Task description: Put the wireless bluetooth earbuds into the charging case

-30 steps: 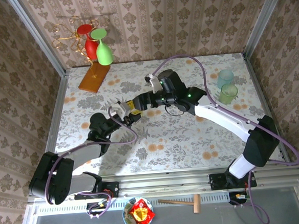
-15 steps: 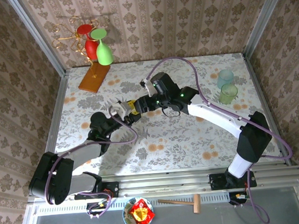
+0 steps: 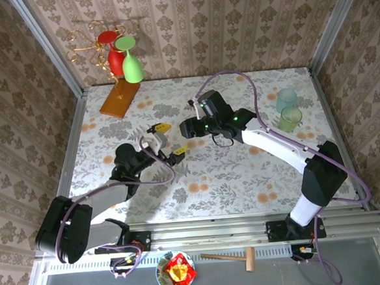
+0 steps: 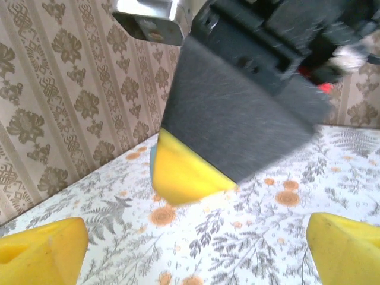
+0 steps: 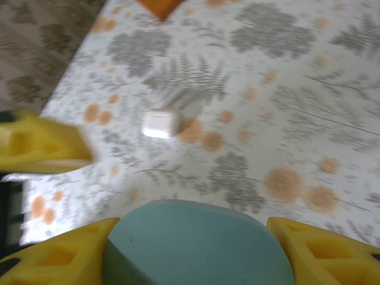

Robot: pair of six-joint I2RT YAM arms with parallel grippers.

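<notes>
My right gripper moves toward the translucent cups next, lowers the case [image 5: 196,237] onto the floral tabletop below the gripper and releases, since the tabletop there lies bare.
My right gripper [image 5: 193,256] is shut on the teal, pebble-shaped charging case [image 5: 196,237], its yellow fingers pressing on both sides. From above, the right gripper [image 3: 187,126] hovers over the table's middle. Just left of it my left gripper [image 3: 169,139] stands open, with nothing between its yellow fingertips. The left wrist view looks up at the right gripper's dark finger with its yellow tip [image 4: 187,172]; a blue sliver of the case [image 4: 152,161] shows beside it. The left gripper [image 4: 196,255] is spread wide there. A small white, rounded block [image 5: 160,123] lies on the floral tabletop beyond the case.
A wire rack with a red and a green glass stands on an orange wooden base [image 3: 118,98] at the back left. Two translucent cups [image 3: 287,100] [image 3: 290,117] sit at the right. Off the table's near edge are a bowl [image 3: 175,272] and a wooden mallet [image 3: 230,257].
The right gripper closed on the case while the left gripper held it. The left gripper has since opened wide, and the right gripper has drawn slightly right with the case.
</notes>
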